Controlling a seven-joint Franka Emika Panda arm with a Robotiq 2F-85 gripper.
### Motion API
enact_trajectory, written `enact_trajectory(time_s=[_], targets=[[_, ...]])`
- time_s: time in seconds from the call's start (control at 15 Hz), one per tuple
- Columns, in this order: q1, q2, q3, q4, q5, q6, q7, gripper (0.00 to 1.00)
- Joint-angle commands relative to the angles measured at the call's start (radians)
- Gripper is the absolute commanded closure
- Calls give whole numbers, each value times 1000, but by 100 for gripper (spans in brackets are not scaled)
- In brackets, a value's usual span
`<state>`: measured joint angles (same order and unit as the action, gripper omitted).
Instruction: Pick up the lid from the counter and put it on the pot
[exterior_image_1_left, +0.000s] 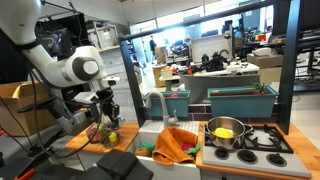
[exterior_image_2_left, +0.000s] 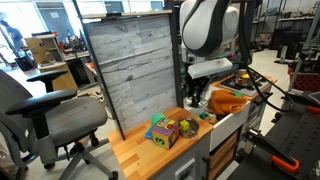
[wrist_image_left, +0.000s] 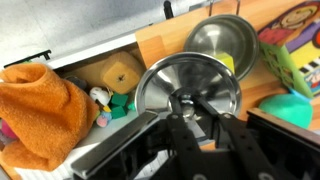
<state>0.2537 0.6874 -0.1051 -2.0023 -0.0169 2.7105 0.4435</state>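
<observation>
The small steel pot is uncovered below my gripper, to its right in the wrist view. I will next carry the lid over there, lower it and let go.
In the wrist view my gripper is shut on the knob in the middle of the shiny round steel lid. In both exterior views the gripper hangs low over the light-brown wooden counter, by the sink. The wide silver pot stands on the black stove at the far end of the unit, with something yellow inside it. The lid is far from the pot.
A second shiny round steel piece lies on the counter behind the lid. An orange cloth drapes by the sink, which holds a sponge. A colourful toy block sits on the counter. A teal planter stands behind the stove.
</observation>
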Motion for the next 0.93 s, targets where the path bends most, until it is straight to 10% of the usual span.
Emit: enact_trajectory(time_s=[0.0, 0.87], targets=[[26, -19, 8, -63, -18, 1, -35, 95], [113, 96, -39, 48, -74, -11, -13, 95]])
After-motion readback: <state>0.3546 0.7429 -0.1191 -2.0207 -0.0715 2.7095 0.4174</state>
